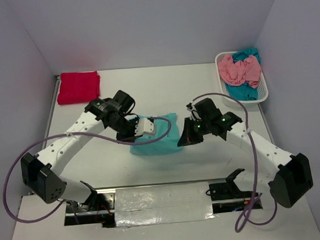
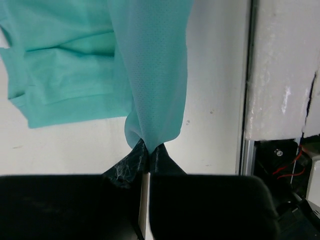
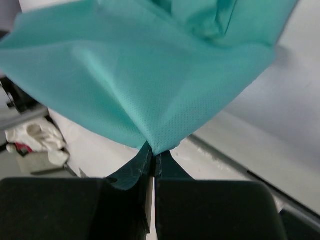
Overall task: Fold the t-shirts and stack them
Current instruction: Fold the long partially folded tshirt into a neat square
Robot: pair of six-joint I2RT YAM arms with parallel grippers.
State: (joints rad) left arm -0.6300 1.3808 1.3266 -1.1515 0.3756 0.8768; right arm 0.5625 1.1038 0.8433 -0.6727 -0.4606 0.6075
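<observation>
I will next carry the pinched cloth outward with my left gripper and lower it to release it onto the shirt's far corner [image 2: 31,118], because the shirt's near edge hangs lifted.
A light mint-teal t-shirt [image 1: 156,142] lies partly folded at the middle of the table, with its near edge lifted. My left gripper [image 1: 159,130] is shut on a pinch of that mint cloth [image 2: 150,75], seen at the tips [image 2: 149,147] in the left wrist view. On the shirt's right side, my right gripper [image 1: 182,142] is shut on another corner of it [image 3: 150,75], pinched at the fingertips [image 3: 154,152]. A crimson red t-shirt [image 1: 78,87] lies folded at the back left. A salmon pink t-shirt [image 1: 241,69] and a darker teal-blue t-shirt [image 1: 243,91] are heaped in the basket.
The white lattice basket [image 1: 220,73] stands at the back right against the wall. A metal strip [image 1: 159,199] with a gap runs along the table's near edge between the arm bases. Purple cables [image 1: 11,172] loop beside both arms.
</observation>
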